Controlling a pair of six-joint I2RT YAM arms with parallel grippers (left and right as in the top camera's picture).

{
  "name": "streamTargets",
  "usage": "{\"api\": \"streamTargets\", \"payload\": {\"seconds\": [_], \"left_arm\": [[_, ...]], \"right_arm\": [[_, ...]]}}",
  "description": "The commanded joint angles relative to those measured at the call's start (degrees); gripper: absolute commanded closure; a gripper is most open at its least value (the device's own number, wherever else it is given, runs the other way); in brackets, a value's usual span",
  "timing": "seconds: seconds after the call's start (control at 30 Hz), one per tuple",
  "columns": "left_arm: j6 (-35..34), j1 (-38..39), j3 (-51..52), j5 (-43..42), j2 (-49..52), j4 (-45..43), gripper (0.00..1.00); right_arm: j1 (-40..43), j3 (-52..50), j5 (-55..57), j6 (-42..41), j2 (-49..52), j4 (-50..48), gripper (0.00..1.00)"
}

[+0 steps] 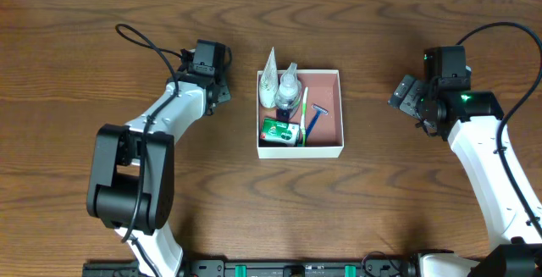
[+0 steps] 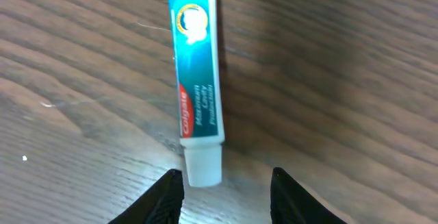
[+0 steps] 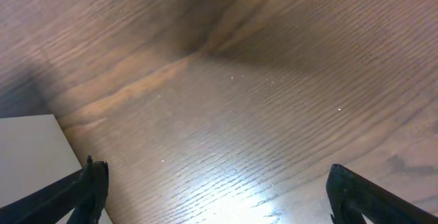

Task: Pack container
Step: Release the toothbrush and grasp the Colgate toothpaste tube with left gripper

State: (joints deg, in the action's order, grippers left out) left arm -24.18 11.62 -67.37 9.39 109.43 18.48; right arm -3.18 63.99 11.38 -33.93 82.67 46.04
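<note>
My left gripper is above the toothpaste tube's white cap (image 2: 204, 166), which sits nearer one finger. It will next lower and ease to the left in the wrist view onto the cap.
The container (image 1: 301, 150) is a square white-walled box with a pinkish floor at the table's middle. It holds a white tube (image 1: 269, 78), a clear bottle (image 1: 288, 86), a green box (image 1: 278, 130), a toothbrush (image 1: 303, 116) and a blue razor (image 1: 315, 118). A Colgate toothpaste tube (image 2: 195, 73) lies on the table, its white cap (image 2: 203, 166) just ahead of my left gripper (image 2: 224, 179), which is open and empty. In the overhead view my left gripper (image 1: 222, 91) is left of the container and hides the tube. My right gripper (image 3: 219, 183) is wide open over bare table, right of the container (image 3: 27, 148).
The table is dark brown wood (image 1: 381, 209). My right gripper (image 1: 406, 99) hovers a short way from the container's right wall. Black cables trail from both arms at the back.
</note>
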Motion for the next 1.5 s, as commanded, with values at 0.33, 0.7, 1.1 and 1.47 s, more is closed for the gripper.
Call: {"api": "streamTargets", "payload": {"seconds": [0.33, 0.7, 1.1, 1.47], "left_arm": [[-1.22, -0.66, -0.46, 1.16, 3.76, -1.49, 0.58], [-1.25, -2.25, -0.46, 2.21, 4.63, -1.95, 0.58], [-1.16, -2.45, -0.46, 2.19, 5.99, -2.12, 0.78], [-0.46, -2.45, -0.48, 2.16, 5.88, -1.25, 0.94]], "right_arm": [[0.5, -0.04, 0.61, -0.76, 0.22, 0.04, 0.01], [0.5, -0.04, 0.61, -0.76, 0.22, 0.07, 0.01], [0.5, -0.04, 0.61, -0.76, 0.22, 0.04, 0.01], [0.5, -0.04, 0.61, -0.76, 0.22, 0.04, 0.01]]}}
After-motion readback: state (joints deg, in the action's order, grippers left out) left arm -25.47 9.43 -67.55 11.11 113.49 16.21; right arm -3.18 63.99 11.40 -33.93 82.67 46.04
